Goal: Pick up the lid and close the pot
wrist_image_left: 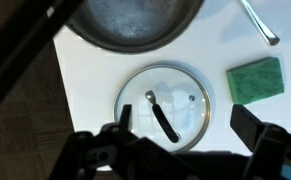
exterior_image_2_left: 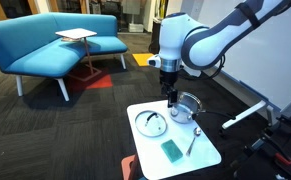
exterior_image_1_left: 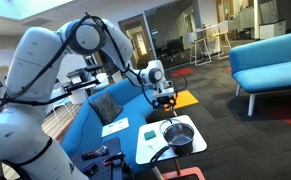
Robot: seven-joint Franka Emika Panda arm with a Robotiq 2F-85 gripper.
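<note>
The robot will next lower its gripper and turn it to match the slant of the lid's dark bar handle [exterior_image_2_left: 151,118] [wrist_image_left: 164,119], which lies below between the open fingers.
The lid [wrist_image_left: 185,95] is round clear glass with a silvery rim and a dark bar handle. It lies flat on the white table [wrist_image_left: 85,90], and it also shows in an exterior view [exterior_image_2_left: 150,123]. The pot [wrist_image_left: 135,25] is a shiny steel saucepan with a dark inside, standing just beyond the lid; both exterior views show it [exterior_image_1_left: 178,134] [exterior_image_2_left: 185,106]. My gripper [wrist_image_left: 182,112] is open and empty. It hangs above the table, its fingers on either side of the lid, apart from it. It also shows in both exterior views [exterior_image_1_left: 165,97] [exterior_image_2_left: 172,99].
A green sponge [wrist_image_left: 255,80] [exterior_image_2_left: 172,150] lies beside the lid and a metal spoon [wrist_image_left: 257,20] [exterior_image_2_left: 193,140] beyond it. The small white table's edges [exterior_image_2_left: 210,155] are close. A blue sofa [exterior_image_2_left: 45,45] and a side table [exterior_image_2_left: 75,36] stand further off.
</note>
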